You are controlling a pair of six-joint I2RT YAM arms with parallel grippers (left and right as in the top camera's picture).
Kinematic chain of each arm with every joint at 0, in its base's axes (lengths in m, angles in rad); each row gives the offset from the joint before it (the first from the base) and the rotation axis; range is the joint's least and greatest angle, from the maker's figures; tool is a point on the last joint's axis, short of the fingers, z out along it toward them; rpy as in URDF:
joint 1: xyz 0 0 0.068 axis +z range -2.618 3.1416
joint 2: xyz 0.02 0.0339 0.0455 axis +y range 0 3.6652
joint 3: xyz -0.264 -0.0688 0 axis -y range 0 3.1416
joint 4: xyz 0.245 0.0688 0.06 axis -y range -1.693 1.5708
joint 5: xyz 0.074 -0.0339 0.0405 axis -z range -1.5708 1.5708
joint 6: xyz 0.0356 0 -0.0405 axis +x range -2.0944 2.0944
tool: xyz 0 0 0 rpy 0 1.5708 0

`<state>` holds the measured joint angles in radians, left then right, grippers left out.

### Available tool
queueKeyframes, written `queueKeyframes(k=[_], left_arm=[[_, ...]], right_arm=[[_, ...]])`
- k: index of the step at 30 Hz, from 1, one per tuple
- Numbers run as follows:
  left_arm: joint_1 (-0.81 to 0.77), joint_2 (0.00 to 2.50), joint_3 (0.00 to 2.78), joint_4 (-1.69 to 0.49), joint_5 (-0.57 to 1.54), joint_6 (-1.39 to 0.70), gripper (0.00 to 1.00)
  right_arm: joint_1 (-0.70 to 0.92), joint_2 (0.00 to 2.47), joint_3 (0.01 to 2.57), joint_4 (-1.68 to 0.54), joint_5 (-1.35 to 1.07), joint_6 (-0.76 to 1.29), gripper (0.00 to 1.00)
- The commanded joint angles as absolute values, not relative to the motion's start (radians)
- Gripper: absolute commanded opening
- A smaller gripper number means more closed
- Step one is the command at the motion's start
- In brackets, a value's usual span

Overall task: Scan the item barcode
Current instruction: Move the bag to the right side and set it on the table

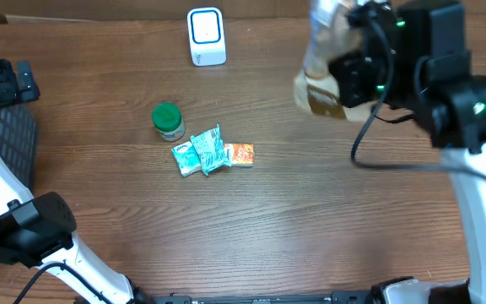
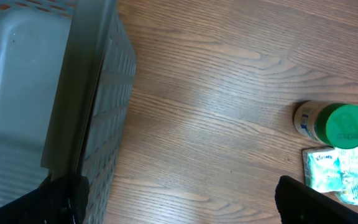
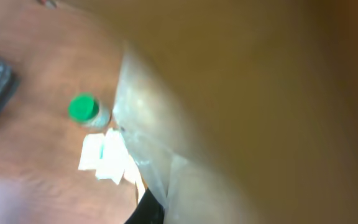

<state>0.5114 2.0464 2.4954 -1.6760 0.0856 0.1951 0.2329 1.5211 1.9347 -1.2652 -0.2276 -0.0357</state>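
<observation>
I need to move my right gripper down and to the right in the overhead view next, away from the scanner, because bare wood there (image 1: 384,133) leaves room for the packet.
The item, a brown packet in clear plastic (image 1: 317,84), hangs above the table at the back right with my right gripper (image 1: 348,80) shut on it. It fills most of the right wrist view (image 3: 241,124), blurred, and I can make out no barcode on it. One dark finger (image 3: 149,210) shows at the packet's lower edge. A white scanner with a blue-edged window (image 1: 207,36) stands at the back centre, to the left of the packet. My left gripper (image 2: 179,202) is open over the grey basket's edge, with nothing held between its fingers.
A green-capped bottle (image 1: 168,121) stands mid-table (image 2: 335,124). Just in front of it lie teal tissue packets (image 1: 201,154) and an orange packet (image 1: 240,154). A grey mesh basket (image 2: 36,99) sits at the left edge (image 1: 11,139).
</observation>
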Motion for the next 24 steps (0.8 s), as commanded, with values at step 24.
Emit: queueKeyframes(k=[24], left_arm=[[0.517, 2.02, 2.515, -1.674, 0.086, 0.217, 1.0]], right_arm=[[-0.292, 1.865, 1.404, -0.897, -0.637, 0.057, 0.05]])
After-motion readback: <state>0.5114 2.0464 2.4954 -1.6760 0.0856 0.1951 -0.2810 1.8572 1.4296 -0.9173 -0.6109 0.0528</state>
